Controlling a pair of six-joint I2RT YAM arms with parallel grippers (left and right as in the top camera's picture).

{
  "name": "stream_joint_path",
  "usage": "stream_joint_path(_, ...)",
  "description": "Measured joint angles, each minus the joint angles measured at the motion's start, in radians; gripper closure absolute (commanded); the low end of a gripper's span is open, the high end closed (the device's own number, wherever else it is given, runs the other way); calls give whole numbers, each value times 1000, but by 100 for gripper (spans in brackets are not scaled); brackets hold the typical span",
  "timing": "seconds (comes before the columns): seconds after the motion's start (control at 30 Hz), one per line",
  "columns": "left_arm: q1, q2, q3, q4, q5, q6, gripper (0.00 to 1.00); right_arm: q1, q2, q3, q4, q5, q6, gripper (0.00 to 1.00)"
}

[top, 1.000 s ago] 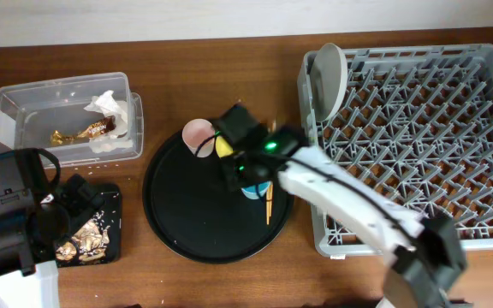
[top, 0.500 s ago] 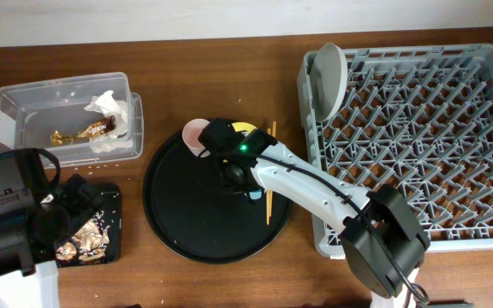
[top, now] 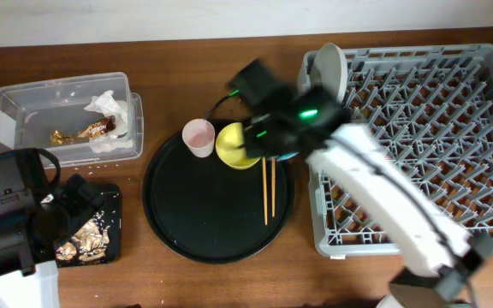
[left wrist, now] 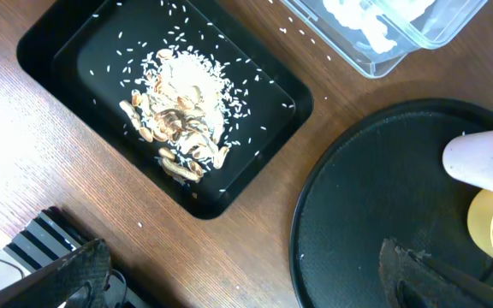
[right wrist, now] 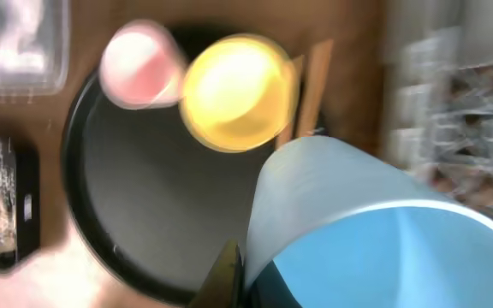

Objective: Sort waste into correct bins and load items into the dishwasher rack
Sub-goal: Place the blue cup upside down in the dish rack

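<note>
Empty rack wires lie to my right gripper's right in the overhead view, so I will swing it over them, tip the light-blue cup, lower it and release.
My right gripper (right wrist: 251,274) is shut on the rim of the light-blue cup (right wrist: 358,222), which hangs above the right side of the round black tray (top: 204,222). The overhead view blurs that gripper (top: 274,147) and only a bit of the cup (top: 286,157) shows. The pink cup (top: 198,137), yellow bowl (top: 234,145) and chopsticks (top: 268,188) lie on the round tray. A grey plate (top: 330,79) stands in the dishwasher rack (top: 418,137). My left gripper (left wrist: 246,274) is open over the table beside the shallow black tray (left wrist: 58,51) of food scraps (left wrist: 178,120).
The clear box (top: 62,115) at the back left holds the napkin (top: 109,107) and the wrapper (top: 80,133). The left arm's wrist and gripper fill the front left corner. The rack takes up the right side of the table.
My right gripper has shut on the light-blue cup and lifted it off the round tray, swinging back and right toward the rack. The yellow bowl now shows. The left arm has not moved.
</note>
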Motion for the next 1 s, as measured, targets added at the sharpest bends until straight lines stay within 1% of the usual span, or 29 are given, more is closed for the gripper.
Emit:
stream_joint_path(0.03,0,0,0,0,0,0,1,-65,-29,1,-20,0,-1,96)
stream_joint_path(0.1,0,0,0,0,0,0,1,-280,-83,5,-55,-35,-68,96)
stream_joint_path(0.2,0,0,0,0,0,0,1,-510,-77,7,-121,-222,-230,96)
stream_joint_path(0.27,0,0,0,0,0,0,1,-693,-55,-24,-126,-439,-408,96)
stream_joint_path(0.3,0,0,0,0,0,0,1,-726,-53,-53,-122,-530,-467,96)
stream_joint_path(0.33,0,0,0,0,0,0,1,-781,-51,-146,-116,-685,-575,96)
stream_joint_path(0.37,0,0,0,0,0,0,1,-809,-45,-192,-119,-750,-623,96)
stream_joint_path(0.43,0,0,0,1,0,0,1,-881,-31,-344,-41,-952,-742,96)
stream_joint_path(0.47,0,0,0,0,0,0,1,-919,-28,-459,6,-1050,-780,96)
stream_joint_path(0.5,0,0,0,1,0,0,1,-953,-25,-539,80,-1117,-800,96)
stream_joint_path(0.57,0,0,0,-1,0,0,1,-1012,-13,-627,139,-1202,-816,96)
stream_joint_path(0.63,0,0,0,0,0,0,1,-1056,23,-648,144,-1250,-826,96)
stream_joint_path(0.73,0,0,0,0,0,0,1,-1086,71,-648,145,-1274,-827,96)
stream_joint_path(0.9,0,0,0,0,0,0,1,-1106,103,-648,146,-1273,-829,96)
stream_joint_path(1.0,0,0,0,0,0,0,1,-1115,103,-648,137,-1231,-826,96)
